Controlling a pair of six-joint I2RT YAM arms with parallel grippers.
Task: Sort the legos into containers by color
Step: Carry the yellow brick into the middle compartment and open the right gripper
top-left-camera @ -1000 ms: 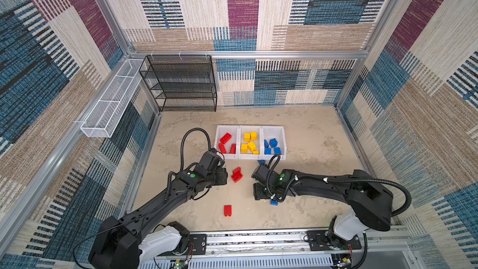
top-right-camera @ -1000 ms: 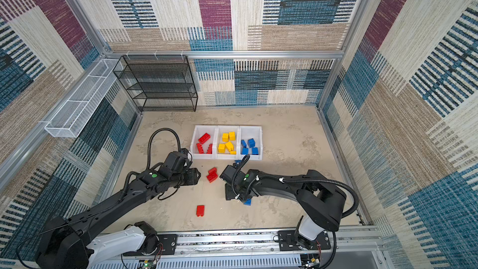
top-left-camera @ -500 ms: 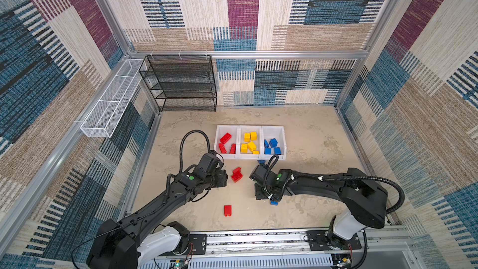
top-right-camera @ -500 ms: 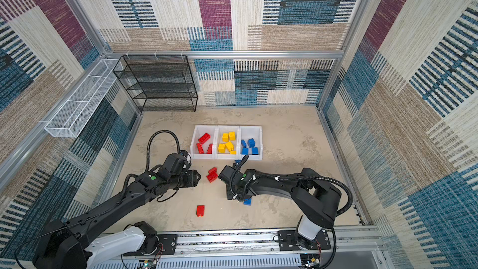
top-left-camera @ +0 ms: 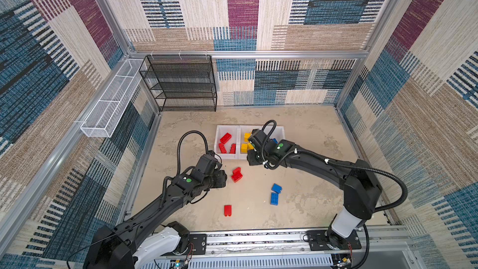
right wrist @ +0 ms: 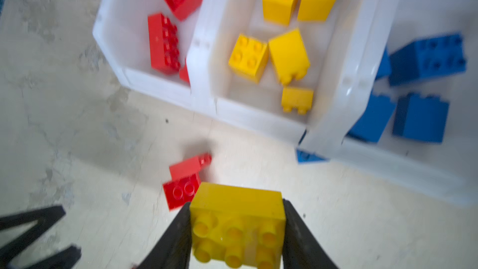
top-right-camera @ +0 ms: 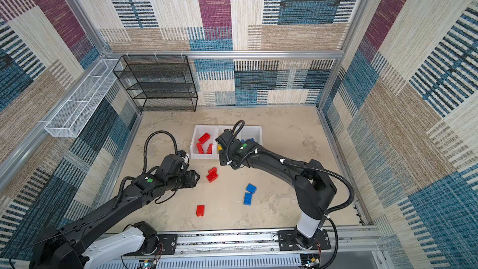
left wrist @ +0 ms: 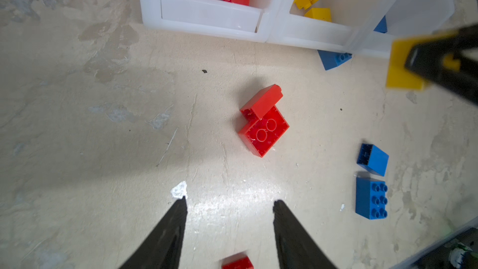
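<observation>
The middle bin holds yellow legos, so the robot's right gripper needs to move outward next, past that bin's front side and over the yellow pile, and release the yellow lego there.
My right gripper (right wrist: 236, 210) is shut on a yellow lego (right wrist: 236, 226), held above the floor just in front of the containers (right wrist: 204, 47); in both top views it (top-left-camera: 252, 160) (top-right-camera: 223, 160) hangs by the middle bin. The three white bins hold red, yellow and blue legos. My left gripper (left wrist: 229, 200) (top-left-camera: 223, 177) is open and empty, low over the floor. Two touching red legos (left wrist: 263, 125) (top-left-camera: 236, 174) lie just beyond its tips. Another red lego (top-left-camera: 227, 210) lies nearer the front. Two blue legos (top-left-camera: 276, 188) (top-left-camera: 274, 199) lie on the right.
One blue lego (left wrist: 333, 59) lies on the floor against the bins' front wall. A black mesh rack (top-left-camera: 181, 84) stands at the back left. A white wire basket (top-left-camera: 111, 104) hangs on the left wall. The front rail (top-left-camera: 258, 239) carries both arm bases.
My right gripper has shut on the yellow lego and carried it up and back from the floor toward the bins, uncovering the two blue legos. The left arm has hardly moved.
</observation>
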